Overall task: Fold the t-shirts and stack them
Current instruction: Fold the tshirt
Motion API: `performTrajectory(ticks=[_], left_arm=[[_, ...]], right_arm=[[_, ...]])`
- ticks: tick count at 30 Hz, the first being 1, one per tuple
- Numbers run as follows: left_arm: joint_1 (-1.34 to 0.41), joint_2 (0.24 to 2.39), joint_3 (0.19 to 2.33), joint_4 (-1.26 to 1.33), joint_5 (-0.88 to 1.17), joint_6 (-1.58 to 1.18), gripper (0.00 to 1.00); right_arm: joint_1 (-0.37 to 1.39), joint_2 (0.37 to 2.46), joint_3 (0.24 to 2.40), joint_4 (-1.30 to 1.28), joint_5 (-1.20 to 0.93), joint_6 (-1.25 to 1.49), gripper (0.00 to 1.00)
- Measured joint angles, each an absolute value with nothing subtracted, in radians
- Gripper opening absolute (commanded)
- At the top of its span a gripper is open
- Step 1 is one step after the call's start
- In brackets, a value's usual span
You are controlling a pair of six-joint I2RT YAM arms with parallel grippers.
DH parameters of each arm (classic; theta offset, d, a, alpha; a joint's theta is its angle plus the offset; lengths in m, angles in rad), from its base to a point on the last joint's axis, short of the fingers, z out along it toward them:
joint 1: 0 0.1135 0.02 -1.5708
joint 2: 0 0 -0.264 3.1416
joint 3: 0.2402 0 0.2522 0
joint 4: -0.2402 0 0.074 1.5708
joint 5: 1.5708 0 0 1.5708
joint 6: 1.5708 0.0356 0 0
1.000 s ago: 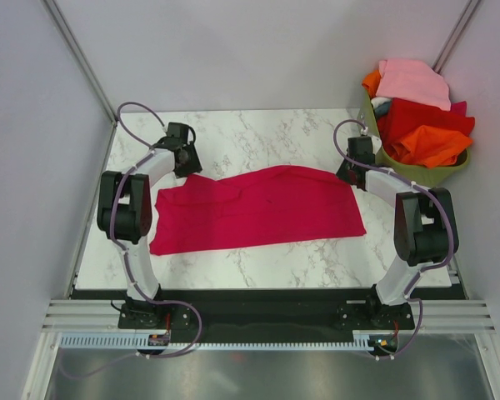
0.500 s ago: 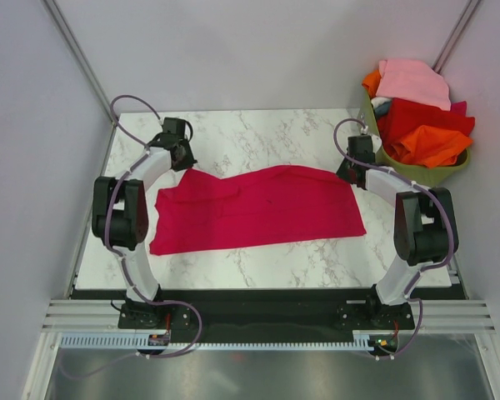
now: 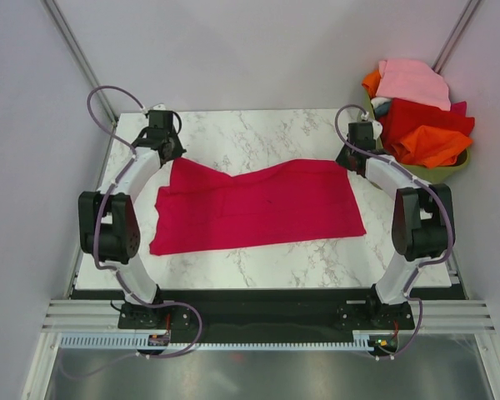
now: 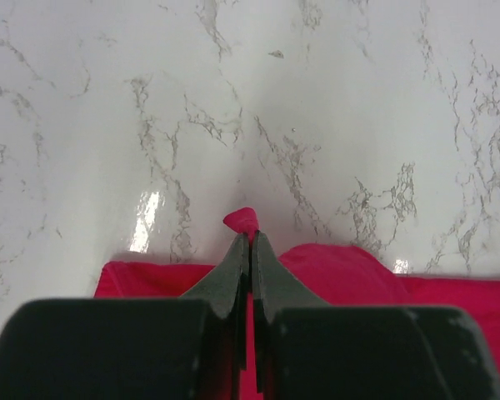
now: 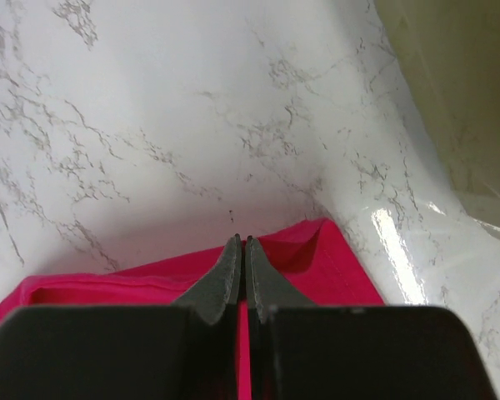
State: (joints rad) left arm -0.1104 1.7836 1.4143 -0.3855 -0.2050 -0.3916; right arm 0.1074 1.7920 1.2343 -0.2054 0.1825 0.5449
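Observation:
My right gripper holds the t-shirt's far corner and will draw it back and release it over the t-shirt's short side (image 3: 352,202), since this stretches back from my gripper.
A crimson t-shirt (image 3: 258,208) lies spread across the marble table, folded lengthwise. My left gripper (image 3: 168,155) is shut on its far left corner; in the left wrist view (image 4: 248,237) a bit of red cloth (image 4: 242,220) pokes out past the closed tips. My right gripper (image 3: 348,160) is shut on the far right corner; in the right wrist view (image 5: 241,243) the cloth (image 5: 333,262) lies under and between the tips. More t-shirts, pink (image 3: 412,82), red (image 3: 421,117) and orange (image 3: 433,146), are piled in the basket.
The olive-green basket (image 3: 429,173) stands at the table's far right corner, close to my right arm; its wall shows in the right wrist view (image 5: 458,92). Bare marble (image 3: 258,133) lies beyond the shirt. Grey walls surround the table.
Both grippers have moved toward the far edge, lifting the shirt's far edge, which still sags between them. The left one moved more and to the left.

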Motion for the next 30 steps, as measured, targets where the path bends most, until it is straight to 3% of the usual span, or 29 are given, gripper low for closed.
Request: performTrajectory(ticks=[17, 30], left_arm=[[-0.106, 1.562, 1.337, -0.261, -0.199, -0.392, 0.02], [-0.106, 1.406, 1.124, -0.212, -0.177, -0.392, 0.02]], right_arm=[[0.095, 1.796, 1.286, -0.281, 0.181, 0.527, 0.0], [0.091, 1.749, 1.215, -0.287, 0.177, 0.526, 0.0]])
